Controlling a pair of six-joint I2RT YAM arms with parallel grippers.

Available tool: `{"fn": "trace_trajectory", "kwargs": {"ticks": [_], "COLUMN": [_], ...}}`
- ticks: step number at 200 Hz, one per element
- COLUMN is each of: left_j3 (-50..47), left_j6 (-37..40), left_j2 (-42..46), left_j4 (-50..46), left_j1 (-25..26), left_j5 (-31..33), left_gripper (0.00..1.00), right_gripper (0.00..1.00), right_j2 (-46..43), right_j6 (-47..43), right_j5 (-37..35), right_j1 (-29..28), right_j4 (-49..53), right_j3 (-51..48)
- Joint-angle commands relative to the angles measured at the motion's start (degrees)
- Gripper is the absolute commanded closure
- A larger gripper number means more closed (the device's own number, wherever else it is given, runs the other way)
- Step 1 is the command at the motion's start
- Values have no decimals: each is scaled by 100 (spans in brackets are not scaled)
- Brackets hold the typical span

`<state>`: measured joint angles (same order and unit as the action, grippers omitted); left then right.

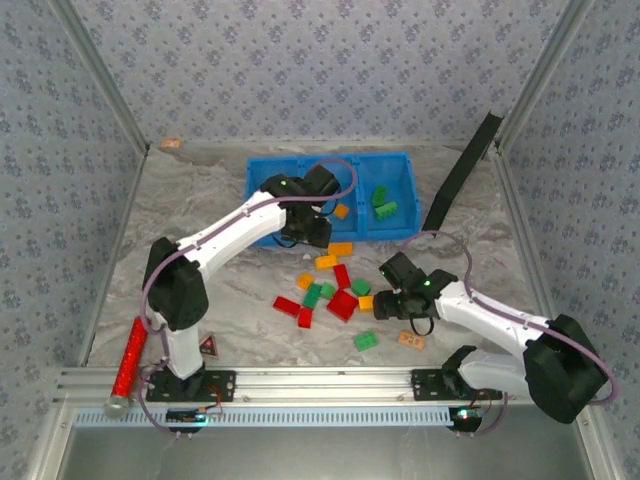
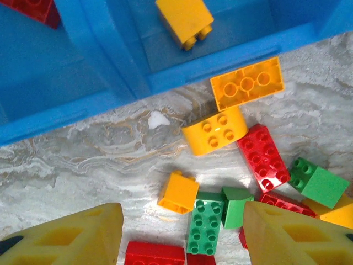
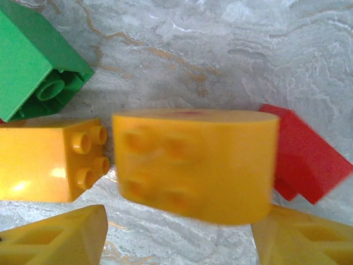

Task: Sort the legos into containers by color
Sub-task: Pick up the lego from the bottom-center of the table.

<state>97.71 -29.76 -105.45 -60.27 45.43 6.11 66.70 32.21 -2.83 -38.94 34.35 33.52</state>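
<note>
My right gripper needs to move its fingers outward around the curved orange-yellow brick before I sort it. The brick is in line with the gap between the fingers.
The blue tray [image 1: 262, 178] [image 2: 83, 105] lies at the back, with green legos [image 1: 383, 203] in its right container and an orange one [image 1: 342, 211] [image 2: 185, 21] in the middle. Loose red, orange and green legos [image 1: 342, 290] are scattered in front of it. My left gripper [image 1: 305, 238] [image 2: 183, 215] hangs open just in front of the tray, above an orange square lego [image 2: 178, 191] and a green oblong one [image 2: 204, 226], holding nothing. My right gripper [image 1: 382, 300] [image 3: 177, 234] is low at the pile's right edge. A blurred orange lego [image 3: 196, 163] is between its open fingertips, not yet held.
A pale tan-pink block [image 1: 411, 340] and a green lego [image 1: 366, 340] lie near the right arm. A shiny red cylinder [image 1: 130, 355] rests at the front left. A black strip [image 1: 462, 172] leans at the back right. Patterned walls close in the table.
</note>
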Motion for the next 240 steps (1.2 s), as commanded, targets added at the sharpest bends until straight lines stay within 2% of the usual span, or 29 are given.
{"fn": "trace_trajectory", "kwargs": {"ticks": [1,41,119,195,220,240], "left_j3": [-182,-353,-537,-559,-830,-1199], "left_j6": [-142,-182,-173,-65,-63,-172], "left_j2": [346,488,726,709,901,1151], "left_j4": [103,187,203,110,10,-71], "left_j1": [-1,5,4,3,46,102], "left_j5": [88,67,14,-130,-255,-344], "left_gripper": [41,40,40,40,40,40], "right_gripper": [31,31,25,26,31,42], "right_j2": [108,183,502,1213,1257,1315], "right_j6": [75,212,337,334,337,335], "right_j5": [-37,-177,-8,135,77,63], "right_j1": [-29,52,759,811,837,852], "right_j4": [-168,-228,-520,-530,-523,-512], "right_j3": [78,119,268,522,543,584]}}
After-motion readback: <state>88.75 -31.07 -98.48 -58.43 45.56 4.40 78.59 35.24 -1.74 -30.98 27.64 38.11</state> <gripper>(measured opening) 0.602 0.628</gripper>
